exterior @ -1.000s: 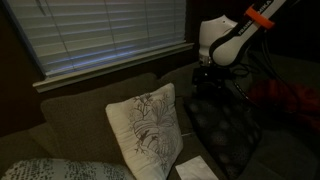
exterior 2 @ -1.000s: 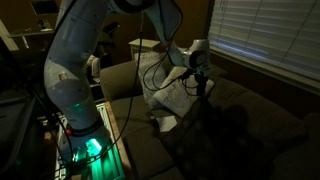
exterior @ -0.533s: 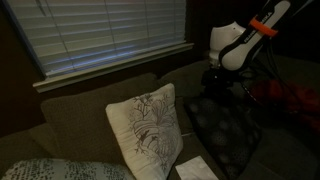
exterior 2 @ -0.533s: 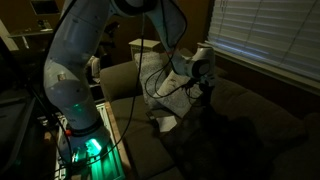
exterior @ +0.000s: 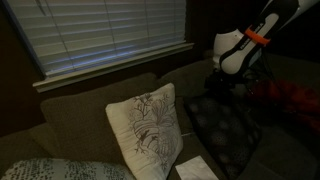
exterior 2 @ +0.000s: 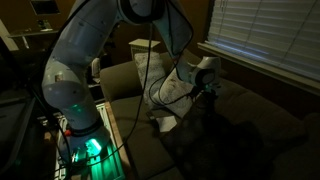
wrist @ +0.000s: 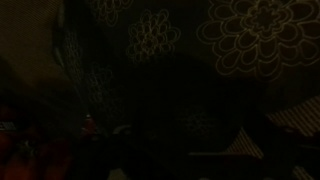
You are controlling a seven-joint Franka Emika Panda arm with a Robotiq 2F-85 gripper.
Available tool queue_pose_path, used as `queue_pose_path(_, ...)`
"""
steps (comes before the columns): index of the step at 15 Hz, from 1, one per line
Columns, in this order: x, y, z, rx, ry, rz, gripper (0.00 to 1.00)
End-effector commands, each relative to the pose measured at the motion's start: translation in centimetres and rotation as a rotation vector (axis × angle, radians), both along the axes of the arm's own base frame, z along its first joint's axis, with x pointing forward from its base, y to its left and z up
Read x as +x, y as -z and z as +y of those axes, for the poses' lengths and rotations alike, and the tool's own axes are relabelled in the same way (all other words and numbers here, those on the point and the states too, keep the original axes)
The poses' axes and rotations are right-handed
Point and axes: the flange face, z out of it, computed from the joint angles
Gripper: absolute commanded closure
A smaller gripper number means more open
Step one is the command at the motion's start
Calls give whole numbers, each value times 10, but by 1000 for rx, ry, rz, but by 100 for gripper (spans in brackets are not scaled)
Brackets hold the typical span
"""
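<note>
I will move my gripper toward the back of the couch next and lower it onto the upper edge of the dark cushion, because that edge is just below it.
My gripper (exterior: 222, 88) hangs just above the upper edge of a dark cushion (exterior: 225, 130) that leans on the couch seat. It seems open, with nothing between its fingers. A white cushion with a leaf print (exterior: 145, 130) stands upright beside the dark one. In an exterior view the gripper (exterior 2: 210, 92) is past the white cushion (exterior 2: 178, 92) and over the dark seat. The wrist view is very dark: I make out dark fabric with pale flower outlines (wrist: 250, 35), something red at lower left and striped fabric at lower right, and the fingers do not show.
A white sheet of paper (exterior: 195, 168) lies on the seat in front of the cushions. Closed blinds (exterior: 110, 35) run behind the couch back. Something red (exterior: 290, 100) lies beyond the arm. A patterned cushion (exterior: 50, 170) sits at the near corner.
The arm has carried the gripper sideways away from the white cushion and slightly lower over the dark cushion. The jaws have not changed.
</note>
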Motion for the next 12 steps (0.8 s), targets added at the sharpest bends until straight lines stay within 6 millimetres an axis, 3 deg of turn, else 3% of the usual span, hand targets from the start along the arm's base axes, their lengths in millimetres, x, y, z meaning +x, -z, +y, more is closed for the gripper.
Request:
queue_pose_path(1,20,4,-4,29,-16,-67,0)
queue_pose_path(4,32,9,-2,38,-21,-73,0)
queue_pose_path(10,44,41,9,61,-22,31,0)
queue_pose_path(11,45,46,9,65,-24,55,16)
queue_pose_path(12,47,49,9,61,-19,70,26)
